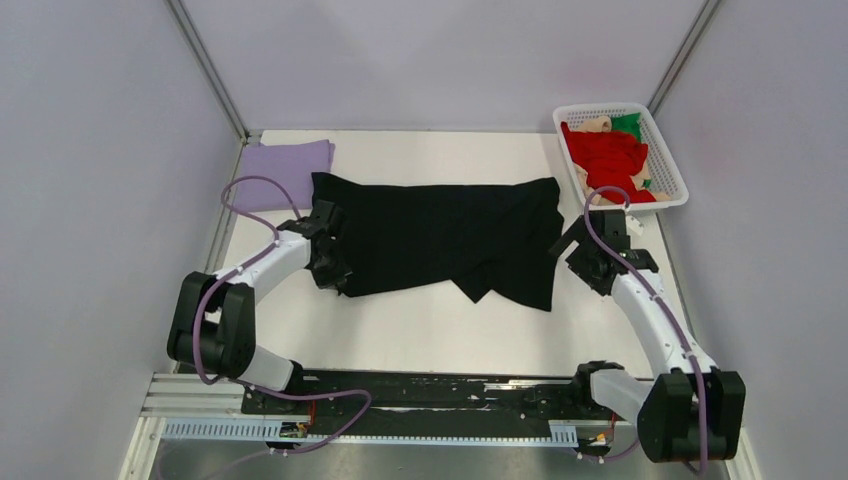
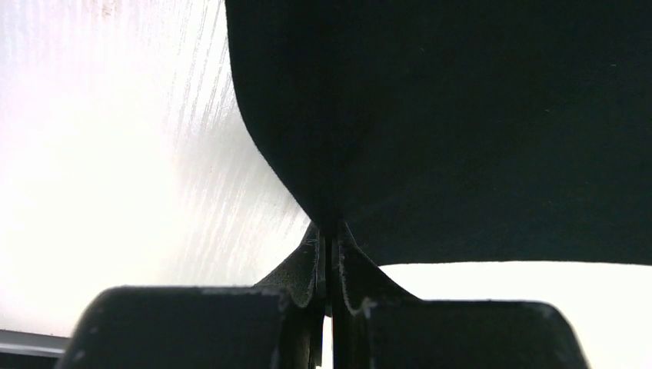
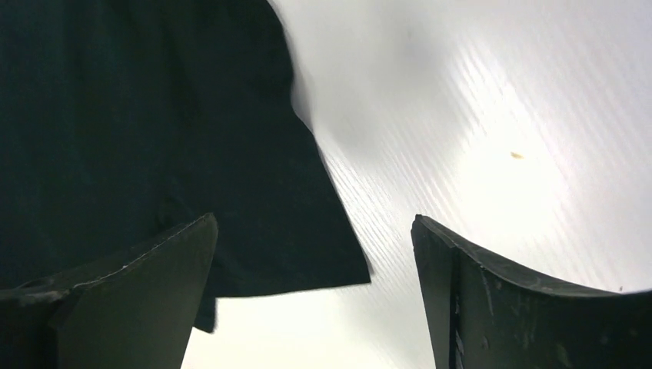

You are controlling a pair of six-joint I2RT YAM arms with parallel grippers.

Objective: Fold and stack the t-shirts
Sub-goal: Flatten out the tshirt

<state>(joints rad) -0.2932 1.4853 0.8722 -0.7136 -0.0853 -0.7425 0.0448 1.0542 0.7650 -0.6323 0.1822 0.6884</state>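
Observation:
My right gripper should next go down and come back onto the black shirt's near corner on the basket side, because that corner is below it and nearer my base.
The large black t-shirt lies spread across the middle of the table. My left gripper is at its left edge, shut on the black cloth, which rises in a pinched fold between the fingers. My right gripper hovers at the shirt's right edge, open and empty; a black corner lies on the table between its spread fingers. A folded lavender t-shirt lies at the back left. Red, green and beige shirts fill the basket.
A white plastic lattice basket stands at the back right, just beyond the right arm. Grey walls close in the table on three sides. The white table shows bare in front of the black shirt.

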